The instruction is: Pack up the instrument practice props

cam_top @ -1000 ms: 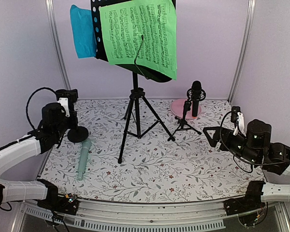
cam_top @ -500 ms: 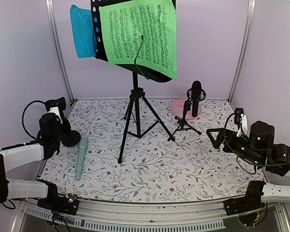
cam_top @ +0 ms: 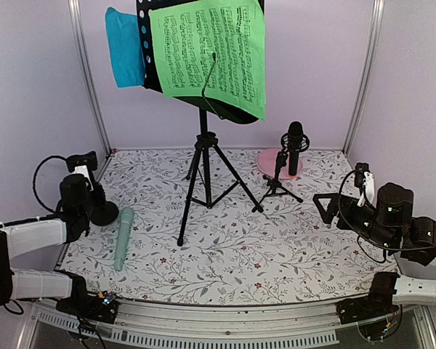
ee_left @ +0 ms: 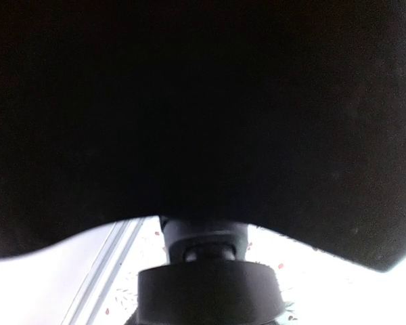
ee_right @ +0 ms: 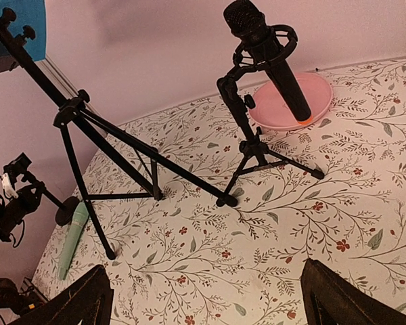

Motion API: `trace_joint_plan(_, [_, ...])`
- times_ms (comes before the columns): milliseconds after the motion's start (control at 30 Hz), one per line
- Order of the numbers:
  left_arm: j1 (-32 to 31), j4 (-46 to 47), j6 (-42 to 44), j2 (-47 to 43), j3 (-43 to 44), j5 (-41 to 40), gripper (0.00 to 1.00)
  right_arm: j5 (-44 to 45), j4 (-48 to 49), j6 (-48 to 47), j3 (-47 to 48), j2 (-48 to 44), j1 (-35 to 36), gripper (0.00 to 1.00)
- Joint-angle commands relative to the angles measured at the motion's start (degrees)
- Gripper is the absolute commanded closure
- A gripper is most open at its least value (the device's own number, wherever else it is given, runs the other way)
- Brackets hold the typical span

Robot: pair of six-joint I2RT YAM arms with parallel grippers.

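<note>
I will lower my left gripper slightly and release the black stand with the round base on the open tabletop beside the mint-green microphone (cam_top: 122,236).
The black perforated music rack (cam_top: 203,156) stands on its tripod at the back centre, carrying a green sheet (cam_top: 211,51) and a blue sheet (cam_top: 125,47). A black microphone (cam_top: 295,145) sits clipped in a small tripod support (cam_top: 275,185), also seen as microphone (ee_right: 267,57) and support (ee_right: 256,145). The mint-green microphone (cam_top: 122,236) lies flat at the left. My left gripper (cam_top: 87,195) is shut on the round-based black mic support (cam_top: 103,213), which fills the left wrist view (ee_left: 210,284). My right gripper (cam_top: 327,207) stands open at the right, nothing between its fingers (ee_right: 206,305).
A round pink plate (cam_top: 269,161) lies behind the small tripod, near the back wall. Metal frame posts (cam_top: 87,80) rise at the back corners. The rack's three legs spread wide over the floral table cover (cam_top: 232,247).
My left arm has drawn back toward the left edge, carrying the round-based support away from the rack. The right arm has shifted slightly to the right.
</note>
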Motion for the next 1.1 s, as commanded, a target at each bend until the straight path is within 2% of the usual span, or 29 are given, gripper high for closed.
trace_joint_plan(0, [0.8,4.6,-0.6,-0.8,-0.5,-1.6,1.00,1.4,0.5,-1.7,-0.1,0.0,-0.2,0.01])
trace_joint_plan(167, [0.8,4.5,-2.3,-1.2,-2.1,-2.2,1.00,1.2,0.9,-2.7,-0.2,0.3,-0.1,0.01])
trace_joint_plan(233, [0.7,4.8,-2.5,-2.0,-2.8,-2.3,0.96,1.2,0.9,-3.0,-0.2,0.2,-0.2,0.01])
trace_joint_plan(433, [0.7,3.4,-2.0,-3.4,-3.1,-2.3,0.84,1.5,0.9,-3.0,-0.9,-0.6,-0.2,0.01])
trace_joint_plan(500, [0.7,2.5,-2.6,-4.1,-3.2,-2.8,0.77,1.4,0.9,-2.6,-1.0,-0.6,-0.2,0.01])
trace_joint_plan(633, [0.7,1.0,-3.6,-6.2,-4.0,-2.4,0.70,1.2,1.1,-1.9,-1.3,-0.6,-0.2,0.01])
trace_joint_plan(700, [0.7,-0.2,-4.4,-7.5,-4.4,-2.4,0.64,1.2,1.2,-1.7,-1.6,-0.6,-0.2,0.01])
trace_joint_plan(900, [0.7,-4.5,-4.0,-11.4,-4.6,-1.0,0.58,1.1,1.8,-1.1,-2.4,-0.8,-0.2,0.01])
trace_joint_plan(967, [0.7,-7.4,-4.3,-12.5,-4.0,-1.5,0.53,0.9,2.2,-0.9,-2.7,-0.9,-0.2,0.01])
trace_joint_plan(1067, [0.7,-12.4,-5.8,-15.2,-3.0,-1.6,0.40,0.0,2.7,-0.7,-2.8,-0.6,-0.2,0.01])
